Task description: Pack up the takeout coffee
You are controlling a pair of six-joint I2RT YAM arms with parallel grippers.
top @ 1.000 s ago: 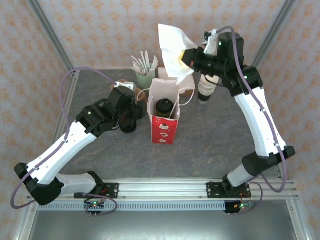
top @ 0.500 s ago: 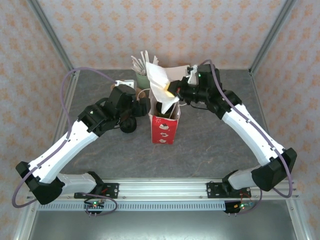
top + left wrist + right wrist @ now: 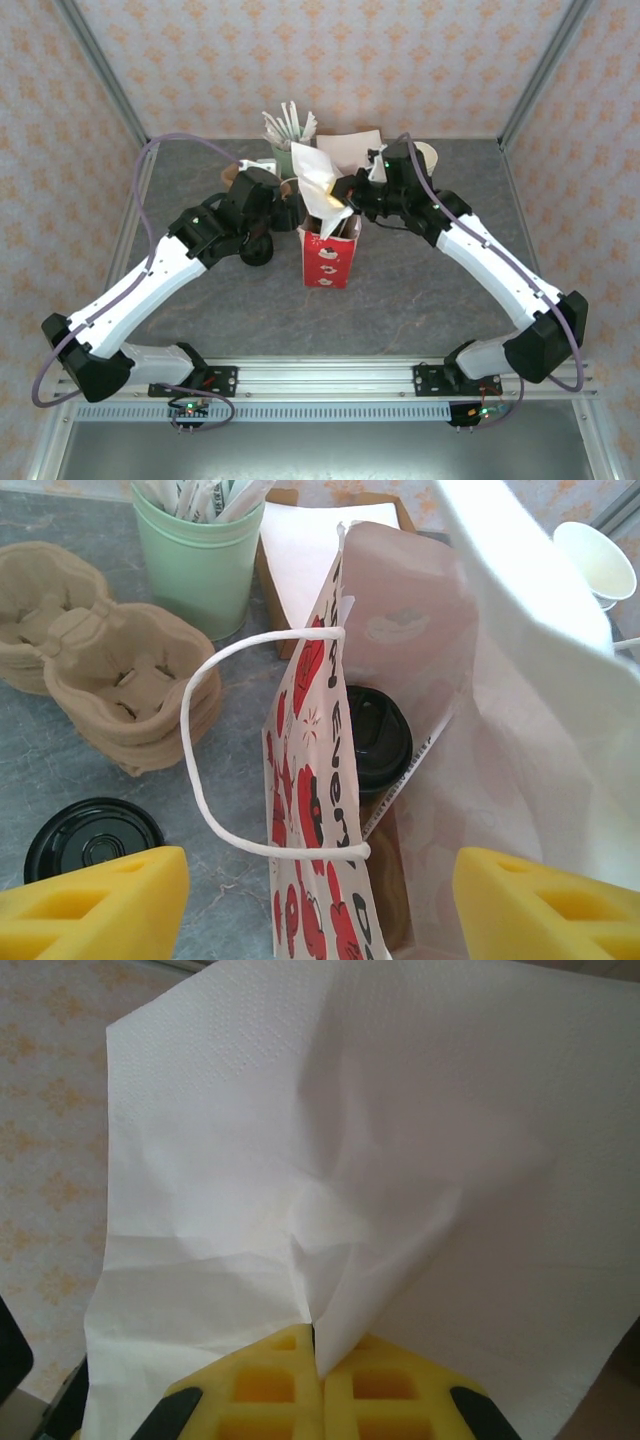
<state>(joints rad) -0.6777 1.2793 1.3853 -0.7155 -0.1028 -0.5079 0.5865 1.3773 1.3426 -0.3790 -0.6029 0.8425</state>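
Note:
My right gripper needs to bring the pinched napkin down into the opening of the paper bag [image 3: 330,258] and let go of it, because the napkin still hangs above.
The takeout coffee [image 3: 375,740], with its round black lid up, stands inside the red-and-white paper bag [image 3: 330,258] in the middle of the table. My right gripper [image 3: 352,193] is shut on a white napkin [image 3: 350,1140], pinched between the yellow pads [image 3: 270,1380]. The napkin [image 3: 320,185] hangs over the bag's mouth and hides the cup from above. My left gripper [image 3: 320,905] is open at the bag's left side, its yellow fingers [image 3: 95,900] astride the bag's left wall [image 3: 310,810] and white cord handle [image 3: 195,730] without touching them.
A mint cup of white sticks [image 3: 200,565] stands behind the bag, next to a brown holder of napkins [image 3: 300,550]. Stacked cardboard cup carriers [image 3: 110,680] and a loose black lid [image 3: 90,835] lie left of the bag. Lidless cups [image 3: 597,560] stand back right.
My right gripper has carried the napkin down and left from high at the back to the bag's mouth. My left gripper has edged closer to the bag.

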